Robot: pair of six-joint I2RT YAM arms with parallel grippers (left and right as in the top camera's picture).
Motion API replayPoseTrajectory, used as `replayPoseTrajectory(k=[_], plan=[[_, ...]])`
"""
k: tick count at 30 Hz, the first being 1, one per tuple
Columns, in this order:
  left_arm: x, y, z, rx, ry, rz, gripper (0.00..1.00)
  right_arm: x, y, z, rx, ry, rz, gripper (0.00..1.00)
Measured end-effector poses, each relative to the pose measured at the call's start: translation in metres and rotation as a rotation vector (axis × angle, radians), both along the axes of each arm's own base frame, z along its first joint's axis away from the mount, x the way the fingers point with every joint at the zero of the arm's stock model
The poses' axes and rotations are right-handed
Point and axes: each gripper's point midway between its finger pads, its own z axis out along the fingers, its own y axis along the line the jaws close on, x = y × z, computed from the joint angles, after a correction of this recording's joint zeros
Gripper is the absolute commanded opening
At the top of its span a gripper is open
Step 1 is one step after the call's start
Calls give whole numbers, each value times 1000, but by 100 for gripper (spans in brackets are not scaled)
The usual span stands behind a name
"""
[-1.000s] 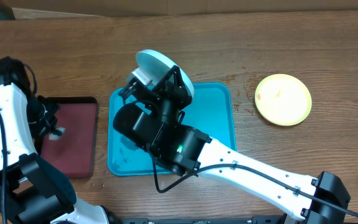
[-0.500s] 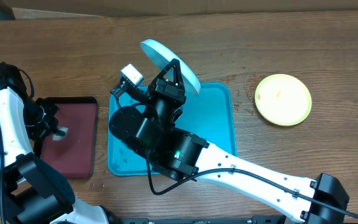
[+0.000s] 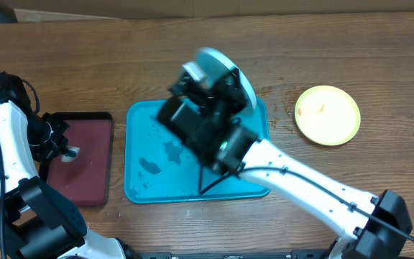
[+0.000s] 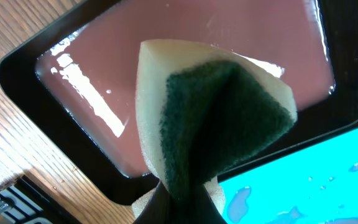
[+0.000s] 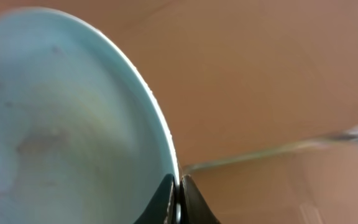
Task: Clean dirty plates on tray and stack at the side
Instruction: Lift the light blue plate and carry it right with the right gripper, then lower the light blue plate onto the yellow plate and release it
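Observation:
The tilted mint plate should go over the yellow-green plate [image 3: 327, 114] below next. My right gripper should swing to its right in the overhead view, turn the mint plate flat, go down and let go.
My right gripper [image 3: 220, 85] is shut on the rim of a pale mint plate [image 3: 228, 66], holding it tilted on edge in the air over the back right corner of the turquoise tray [image 3: 149, 129]. In the right wrist view the plate [image 5: 61, 112] fills the left side, its rim pinched in the gripper [image 5: 179, 198]. A yellow-green plate [image 3: 327, 114] lies flat on the table to the right. My left gripper [image 4: 182, 202] is shut on a folded dark-green and cream sponge [image 4: 222, 118], above the maroon tray [image 4: 98, 87].
The maroon tray [image 3: 85, 155] with a black rim lies left of the turquoise tray and holds a shiny film of liquid. Wet smears [image 3: 150, 166] dot the turquoise tray's floor. My right arm [image 3: 300, 183] crosses the tray's right half.
My right arm has swung the mint plate rightwards, from above the tray's back middle to its back right corner. The left arm and sponge have stayed put.

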Motion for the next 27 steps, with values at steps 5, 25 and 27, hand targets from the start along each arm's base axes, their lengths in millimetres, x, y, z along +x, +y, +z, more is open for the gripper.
replayPoseTrajectory(k=[5,25,27], plan=[[2,-2,0,-14,-9,-6,4,15,-38,-78,398,329,-92,4],[5,-2,0,-17,-25,-10,4,10,-287,-108,1359,375,-791,4],[6,-2,0,-17,-28,-10,4,4,-309,-126,1376,350,-853,4]])
